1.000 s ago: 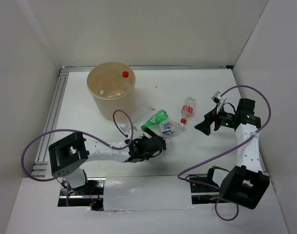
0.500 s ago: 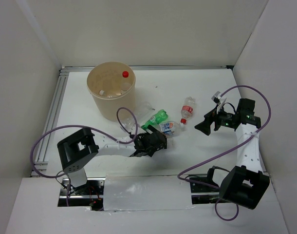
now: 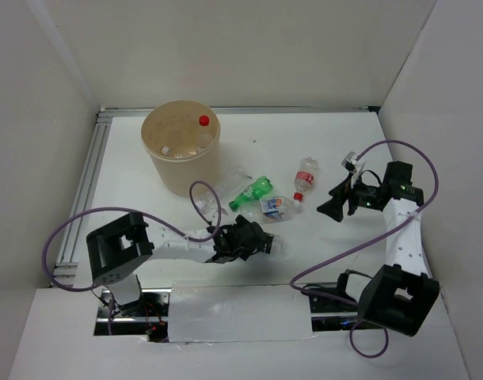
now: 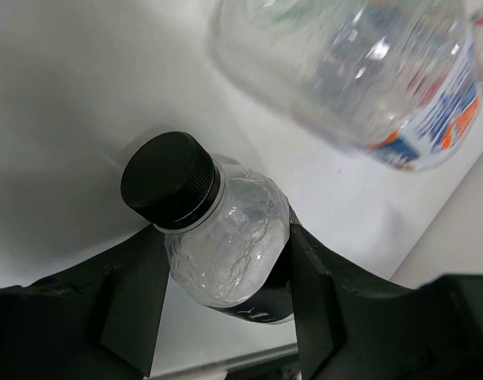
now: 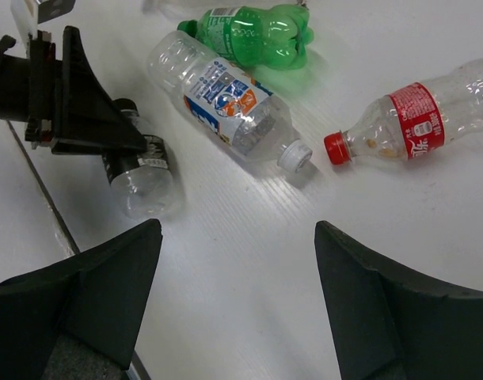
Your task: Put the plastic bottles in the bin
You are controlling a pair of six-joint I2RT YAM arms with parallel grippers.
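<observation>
I will next raise my left gripper outward and left in the top view, over the bin's opening (image 3: 180, 131), to release its bottle, since other bottles lie inside.
A small clear bottle with a black cap (image 4: 226, 253) lies on the white table, and my left gripper (image 4: 226, 237) is shut on its body. From above that gripper (image 3: 261, 244) sits near the front centre. Just beyond it lie a blue-labelled clear bottle (image 3: 275, 207), a green bottle (image 3: 252, 191) and a red-capped, red-labelled bottle (image 3: 305, 178). The tan bin (image 3: 150, 150) stands at the back left with bottles inside, one red cap showing. My right gripper (image 3: 330, 207) hovers open right of the bottles, and its wrist view has bare table between its fingers (image 5: 91, 293).
Another clear bottle (image 3: 233, 176) lies against the bin's right side. White walls close in the table on three sides. A metal rail (image 3: 87, 182) runs along the left edge. Purple cables loop off both arms.
My left gripper has closed from wide open onto the black-capped bottle and shifted a little right and nearer. The right gripper's fingers have narrowed slightly; it has barely moved.
</observation>
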